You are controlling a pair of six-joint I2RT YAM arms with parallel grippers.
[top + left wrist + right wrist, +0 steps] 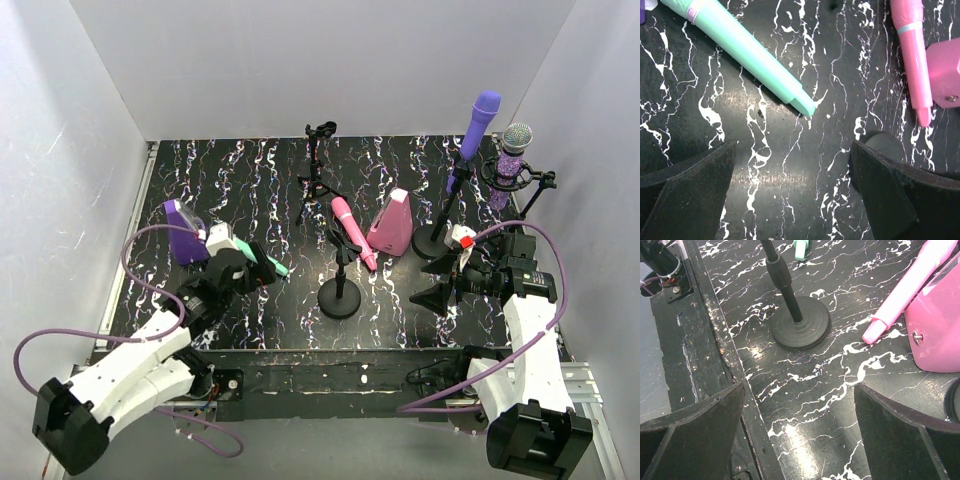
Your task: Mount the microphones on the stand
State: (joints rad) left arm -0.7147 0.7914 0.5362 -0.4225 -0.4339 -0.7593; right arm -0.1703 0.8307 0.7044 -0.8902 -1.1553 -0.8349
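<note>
The mint green microphone's handle (242, 246) (712, 25) lies slanted ahead of the open fingers, so my left gripper should next move outward, turn and lower onto it beside its label band.
The plain purple microphone (480, 122) stands clipped in a tall stand (440, 225) at the back right. The glittery purple microphone (514, 152) with its silver mesh head sits in a ring stand beside it. The pink microphone (353, 231) lies on the table and also shows in the left wrist view (914, 55) and the right wrist view (910, 287). The mint green microphone (740, 47) lies flat, its handle tip just ahead of my open, empty left gripper (795, 185). My right gripper (800, 420) is open and empty over the right side of the table.
A short stand with a round base (800, 322) stands at mid-front (340, 290). A thin tripod stand (318, 165) stands at the back. A pink wedge block (393, 222) sits beside the pink microphone. A purple wedge block (183, 230) sits at the left.
</note>
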